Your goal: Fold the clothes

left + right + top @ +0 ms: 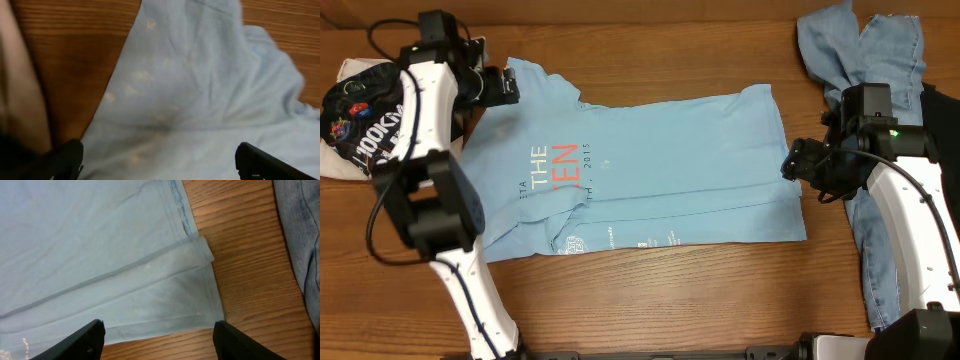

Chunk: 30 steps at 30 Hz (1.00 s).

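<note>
My left gripper has one finger beside the shirt's edge by its far corner, so it should next shift toward the black shirt and down, closing on it.
The clothes are one light sky-blue T-shirt lying flat across the middle of the wooden table, with navy and red lettering facing up. Its near long edge is folded over, showing small white print. My left gripper hovers over the shirt's far left corner. In the left wrist view it is open, with wrinkled blue cloth below the gap. My right gripper is at the shirt's right edge. It stands open above the folded hem corner, holding nothing.
Darker blue denim jeans lie at the far right, partly under the right arm, and show in the right wrist view as jeans. A black shirt with white lettering is bunched at the left edge, beside the left arm.
</note>
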Motion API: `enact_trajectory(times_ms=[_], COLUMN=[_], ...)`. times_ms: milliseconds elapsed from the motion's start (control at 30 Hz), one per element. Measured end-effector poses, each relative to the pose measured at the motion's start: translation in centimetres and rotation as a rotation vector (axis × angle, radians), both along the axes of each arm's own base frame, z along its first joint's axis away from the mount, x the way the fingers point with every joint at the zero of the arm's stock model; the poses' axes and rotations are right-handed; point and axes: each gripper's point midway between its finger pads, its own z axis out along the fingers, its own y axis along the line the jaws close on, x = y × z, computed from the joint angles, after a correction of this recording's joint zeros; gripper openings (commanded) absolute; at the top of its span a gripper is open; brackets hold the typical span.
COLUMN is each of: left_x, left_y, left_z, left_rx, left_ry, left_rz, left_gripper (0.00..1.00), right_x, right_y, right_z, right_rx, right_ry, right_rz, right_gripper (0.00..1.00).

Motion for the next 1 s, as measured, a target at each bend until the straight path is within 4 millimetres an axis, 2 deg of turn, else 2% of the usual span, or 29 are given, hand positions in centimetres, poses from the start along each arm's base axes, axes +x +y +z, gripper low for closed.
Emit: enact_trajectory(times_ms=[200,433,533,667,700,800,867,1000], left_x=[2.4,2.9,2.8,2.8,2.6,2.1,1.7,0.7], left_y=[0.6,1.7,1.8,1.7,1.7,1.3,1.1,0.7], left_z=[-3.1,-4.8,-5.2,-5.8,-5.9,-6.1,-6.2,-6.4], left_rx=[0.009,0.016,0.014,0.011,0.012,0.003,0.001,-0.011], left_ry=[-0.003,-0.001,0.006,0.017,0.025,0.049,0.068,0.115], left_rz=[0.0,0.018,0.021,0.016,0.014,0.014,0.01,0.008], left_gripper=[1.0,0.95,0.78,0.63,0.57,0.25,0.14,0.06], right_x=[-0.6,-0.6,-0.5,-0.5,-0.5,-0.4,0.0,2.2], right_y=[0.0,0.0,0.0,0.0,0.0,0.0,0.0,-0.2], right_z=[-0.1,-0.1,-0.1,-0.1,-0.1,-0.1,0.0,0.7], right_rx=[0.001,0.001,0.001,0.001,0.001,0.001,-0.001,-0.007], right_ry=[0.024,0.026,0.022,0.019,0.02,0.016,0.0,-0.095], right_rz=[0.002,0.003,0.003,0.003,0.003,0.003,0.002,0.003], right_gripper=[0.71,0.68,0.67,0.67,0.66,0.65,0.63,0.62])
